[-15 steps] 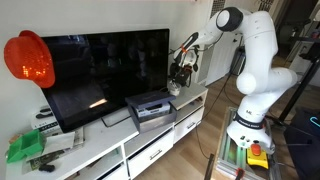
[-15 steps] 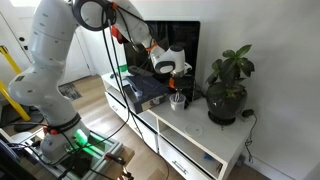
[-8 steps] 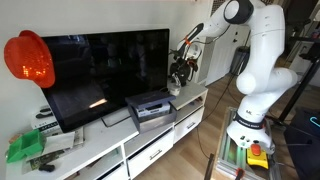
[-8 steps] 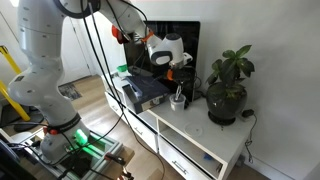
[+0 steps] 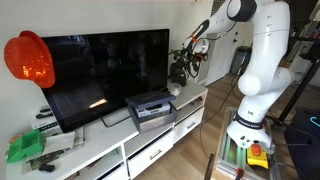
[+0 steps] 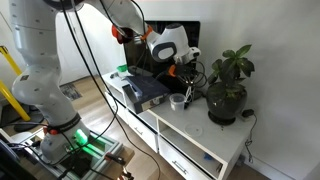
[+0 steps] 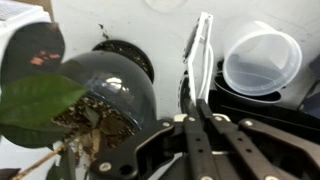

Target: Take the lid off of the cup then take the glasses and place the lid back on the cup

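Note:
I will carry the glasses (image 6: 190, 86) past the cup, lower my gripper onto the white cabinet top (image 6: 211, 133) beside the flat round lid and let them go there, because that spot is clear.
In the wrist view my gripper (image 7: 200, 110) is shut on the glasses (image 7: 203, 50), whose thin pale and dark frame sticks out past the fingertips. The cup (image 7: 262, 58), small, pale and round, stands open just beside the glasses' far end, with no lid on it. In both exterior views the gripper (image 6: 186, 72) (image 5: 186, 62) hangs above the cup (image 6: 177, 100) (image 5: 174, 90) on the white TV cabinet (image 6: 200, 135), and the glasses (image 6: 190, 86) dangle from it. I cannot make out the lid for certain.
A dark potted plant (image 6: 228, 88) (image 7: 105, 100) stands close beside the cup. A grey box-shaped device (image 6: 150, 90) (image 5: 150, 108) sits on the other side, in front of the television (image 5: 95, 70). A red hat (image 5: 28, 58) hangs above, and green items (image 5: 25, 147) lie at, the cabinet's far end.
The gripper has risen from the cup, lifting the glasses with it. The jaws have stayed shut.

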